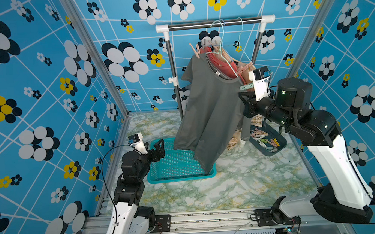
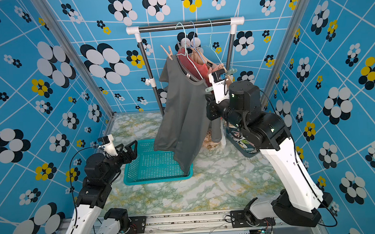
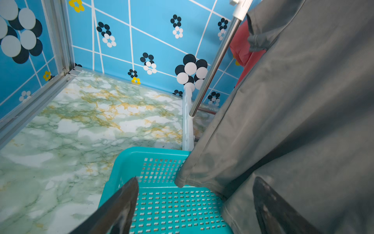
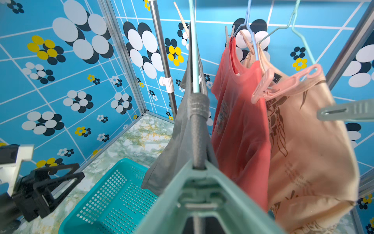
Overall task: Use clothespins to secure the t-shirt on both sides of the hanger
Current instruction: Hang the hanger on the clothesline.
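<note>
I will swing the t-shirt's clipped shoulder outward toward the white-knobbed rack post (image 1: 174,81) with my right gripper next. Then I will let go of the grey sleeve, because the mint green clothespin's (image 1: 246,87) opening already grips the grey seam.
A grey t-shirt (image 1: 210,107) hangs on a mint wire hanger (image 1: 222,42) from the rack. A beige clothespin (image 1: 194,51) grips its far shoulder. My right gripper (image 1: 247,92) is shut on the grey sleeve, just below a mint green clothespin (image 1: 246,87) at the near shoulder. In the right wrist view that clothespin (image 4: 202,192) fills the foreground, and the grey shoulder seam (image 4: 199,131) runs into its mouth. My left gripper (image 1: 159,146) stands open and low over the teal basket, holding nothing; in its wrist view the shirt's hem (image 3: 283,141) hangs beside its fingers (image 3: 121,206).
The rack (image 1: 214,24) also carries a red shirt (image 1: 221,59) and a beige shirt (image 4: 303,152) with pink and mint pins. A dark tray (image 1: 282,146) of several loose clothespins lies at the right. The teal basket (image 1: 178,165) sits under the shirt's hem.
</note>
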